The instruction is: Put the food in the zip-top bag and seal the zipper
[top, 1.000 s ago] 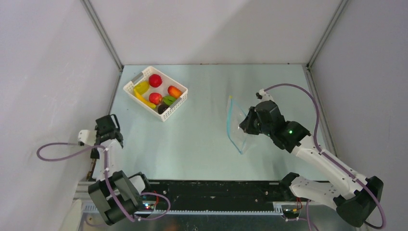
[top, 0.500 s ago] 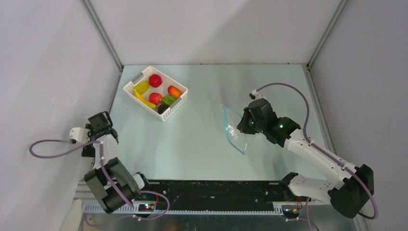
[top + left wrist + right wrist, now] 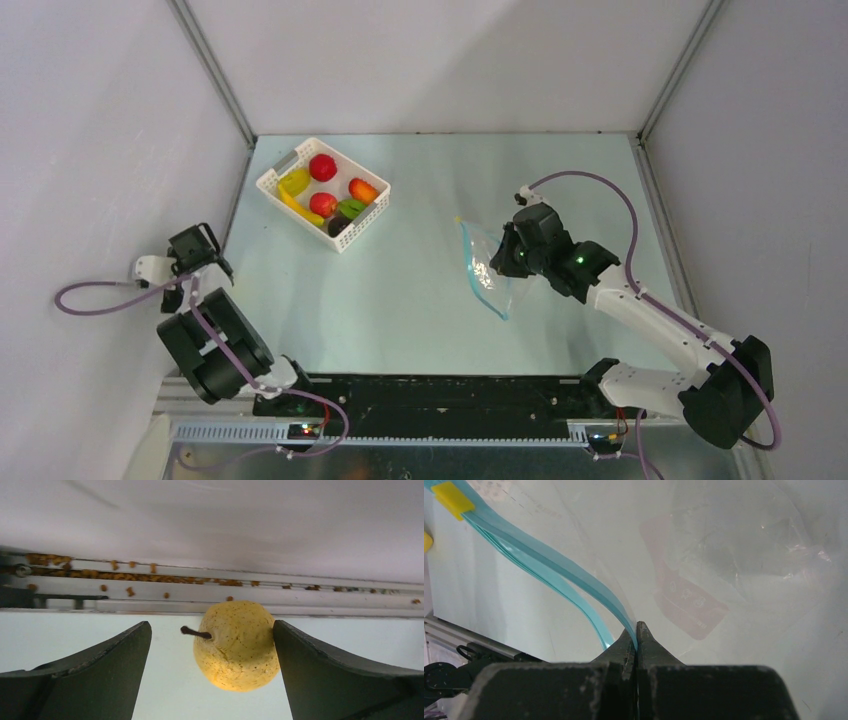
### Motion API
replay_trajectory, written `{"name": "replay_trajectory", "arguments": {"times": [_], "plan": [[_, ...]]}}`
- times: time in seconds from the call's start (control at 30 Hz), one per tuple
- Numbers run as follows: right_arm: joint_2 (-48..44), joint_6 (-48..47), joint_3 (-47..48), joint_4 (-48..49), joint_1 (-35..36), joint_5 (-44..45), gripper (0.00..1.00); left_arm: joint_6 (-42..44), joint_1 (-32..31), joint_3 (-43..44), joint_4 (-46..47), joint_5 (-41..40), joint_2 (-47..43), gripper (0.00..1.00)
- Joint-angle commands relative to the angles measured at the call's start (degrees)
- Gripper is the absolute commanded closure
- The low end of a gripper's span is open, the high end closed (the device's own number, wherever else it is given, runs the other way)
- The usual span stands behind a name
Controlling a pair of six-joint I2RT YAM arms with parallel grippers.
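I should next move my left gripper away from the wall bar toward the middle of the table, and then close its fingers around the pear (image 3: 235, 647).
A yellow toy pear (image 3: 235, 647) lies on the table by the left wall, between the fingers of my open left gripper (image 3: 211, 630) and close against the right finger (image 3: 320, 675). In the top view the left gripper (image 3: 195, 250) is at the table's left edge and the pear is hidden. More food, red (image 3: 323, 167), yellow, orange, green and dark purple, sits in a white basket (image 3: 372, 212). My right gripper (image 3: 505, 258) is shut on the zipper (image 3: 574, 575) of the clear zip-top bag (image 3: 485, 272), whose mouth gapes in the right wrist view (image 3: 744, 540).
The enclosure's walls stand close on the left, right and back. A metal rail with orange specks (image 3: 150, 577) runs along the wall foot behind the pear. A yellow tab (image 3: 451, 499) sits at the zipper's end.
My left arm has swung left and back towards the wall. My right gripper has carried the bag a little to the left.
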Motion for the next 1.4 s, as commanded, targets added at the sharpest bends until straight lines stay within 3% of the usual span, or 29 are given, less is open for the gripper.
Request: {"name": "replay_trajectory", "arguments": {"times": [0.0, 0.4, 0.53, 0.7, 0.83, 1.03, 1.13, 1.27, 1.37], "plan": [[0.09, -0.21, 2.44, 2.09, -0.3, -0.65, 1.0, 3.72, 0.3, 1.12, -1.27, 6.64, 3.02, 0.02], [0.77, 0.15, 2.45, 2.91, -0.33, -1.78, 1.0, 4.22, 0.27, 2.15, -0.21, 13.45, 5.71, 0.02], [0.63, 0.17, 2.45, 2.94, -0.32, -1.42, 1.0, 4.53, 0.27, 2.52, 0.05, 14.8, 6.62, 0.14], [0.75, 0.43, 2.45, 3.09, -0.31, -1.71, 1.0, 4.23, 0.27, 1.44, 0.95, 18.88, 6.33, 0.4], [0.15, 0.77, 2.45, 3.03, -0.35, -2.01, 1.0, 3.58, 0.07, 0.15, 0.62, 23.11, 3.97, 0.54], [-0.24, 0.42, 2.45, 3.91, -0.25, -5.3, 1.0, 0.61, -3.84, -2.87, -2.23, 31.94, -9.31, 0.59], [-0.03, 0.32, 2.45, 4.25, -0.32, -9.44, 1.0, -0.66, -11.88, -4.28, -2.76, 37.56, -21.86, 0.6], [-0.48, 1.47, 3.12, 3.07, -0.41, -14.0, 1.0, -2.48, -24.69, -1.73, -7.32, 38.66, -37.4, 0.6], [-1.53, 3.58, 4.15, 2.26, -0.32, -16.4, 1.0, -6.15, -32.63, -0.97, -5.68, 38.67, -48.12, 0.58]]}}
